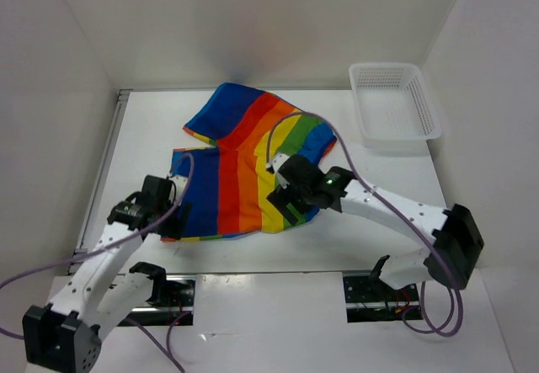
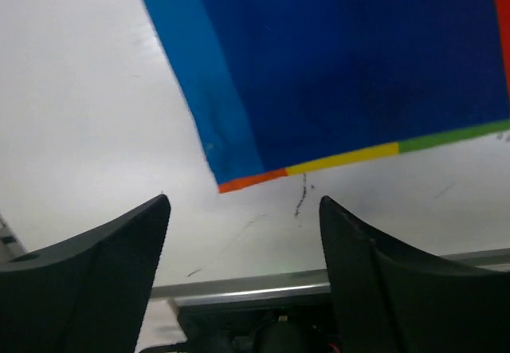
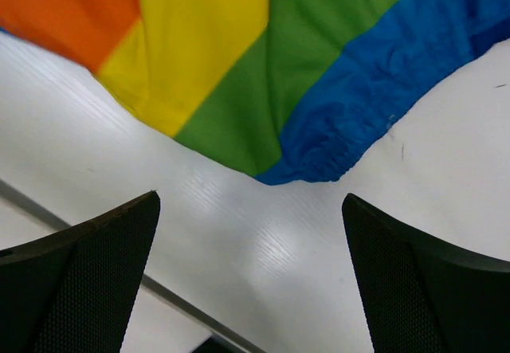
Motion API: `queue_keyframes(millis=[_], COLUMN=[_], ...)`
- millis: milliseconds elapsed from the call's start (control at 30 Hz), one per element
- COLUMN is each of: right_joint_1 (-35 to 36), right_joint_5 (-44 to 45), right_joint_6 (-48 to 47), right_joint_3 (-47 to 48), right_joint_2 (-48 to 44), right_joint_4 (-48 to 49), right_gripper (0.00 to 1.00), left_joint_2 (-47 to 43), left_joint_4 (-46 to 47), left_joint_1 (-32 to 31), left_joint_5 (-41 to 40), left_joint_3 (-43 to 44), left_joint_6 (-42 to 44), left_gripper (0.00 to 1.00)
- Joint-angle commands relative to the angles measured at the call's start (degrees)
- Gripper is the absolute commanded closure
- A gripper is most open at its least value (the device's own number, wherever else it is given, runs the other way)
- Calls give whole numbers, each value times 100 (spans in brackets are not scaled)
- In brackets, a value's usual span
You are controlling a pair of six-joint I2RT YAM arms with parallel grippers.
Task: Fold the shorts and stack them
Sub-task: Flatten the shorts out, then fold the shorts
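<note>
My open left gripper needs to bring its fingers down around the shorts' near blue corner (image 2: 226, 179) next, because that corner is below and lines up with the gap between the fingers.
The rainbow-striped shorts (image 1: 248, 162) lie spread on the white table, one part folded toward the back left. My left gripper (image 1: 173, 215) hovers at their near left blue corner, and my right gripper (image 1: 284, 202) at the near right hem. In the left wrist view the shorts (image 2: 343, 66) end in a corner just beyond my left gripper (image 2: 243, 209), which is open and holds nothing. From the right wrist, the shorts (image 3: 279, 66) show their green and blue hem just past the open, empty right gripper (image 3: 251, 209).
A white mesh basket (image 1: 394, 108) stands at the back right, apart from the cloth. White walls close in the table on the left, back and right. A metal rail (image 2: 239, 289) runs along the near edge beneath my left fingers.
</note>
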Motion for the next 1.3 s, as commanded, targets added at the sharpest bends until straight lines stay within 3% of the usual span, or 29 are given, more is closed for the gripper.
queue_keyframes(millis=[0, 33, 167, 400, 533, 667, 700, 767, 833, 867, 900, 1000, 1100, 1133, 1167, 1267], right_joint_1=[527, 590, 828, 828, 828, 828, 828, 828, 828, 828, 828, 828, 828, 741, 740, 687], right_joint_5=[574, 575, 645, 891, 892, 645, 732, 811, 952, 953, 1109, 1172, 1033, 823, 638, 181], right_joint_6=[-675, -745, -693, -631, -631, -763, -763, -763, -763, -711, -632, -570, -413, -351, -280, -279], right_joint_3=[-316, -316, -376, -377, -377, -377, -377, -430, -430, -430, -430, -378, -211, -210, -132, 219], right_joint_2=[357, 471, 832, 1323, 1561, 1851, 1922, 2089, 2185, 2247, 2247, 2493, 2669, 2669, 2721, 2452], right_joint_4=[341, 342, 447, 447, 394, 394, 464, 535, 684, 737, 789, 878, 878, 878, 878, 404], right_gripper=[0, 0, 0, 0, 0, 0, 0, 3, 13, 20, 40, 66, 81, 94, 100, 100], left_joint_2=[-1000, -1446, -1872, -1373, -810, -239, 32, 341, 789, 973, 975, 975, 975, 923, 922, 730], left_joint_4=[33, 216, 236, 1176, 1387, 1440, 1501, 1563, 1502, 1379, 1291, 1036, 895, 895, 895, 738], left_joint_1=[-524, -621, -911, -965, -965, -903, -903, -903, -851, -851, -798, -798, -798, -720, -588, -246], left_joint_5=[-141, -421, -643, -1004, -1003, -864, -776, -644, -372, -266, -170, 42, 95, 95, 95, 200], left_joint_3=[-576, -1066, -1737, -2407, -2346, -2196, -2074, -1863, -1371, -1195, -1020, -571, -394, -298, -236, 193], left_joint_6=[1, 1, 1, 1, 1, 1, 1, 1, 1, 1, 1, 1, 1, 1, 1, 1], left_gripper=[15, 13, 13, 18, 34, 56, 72, 87, 100, 100, 100, 100, 100, 100, 100, 100])
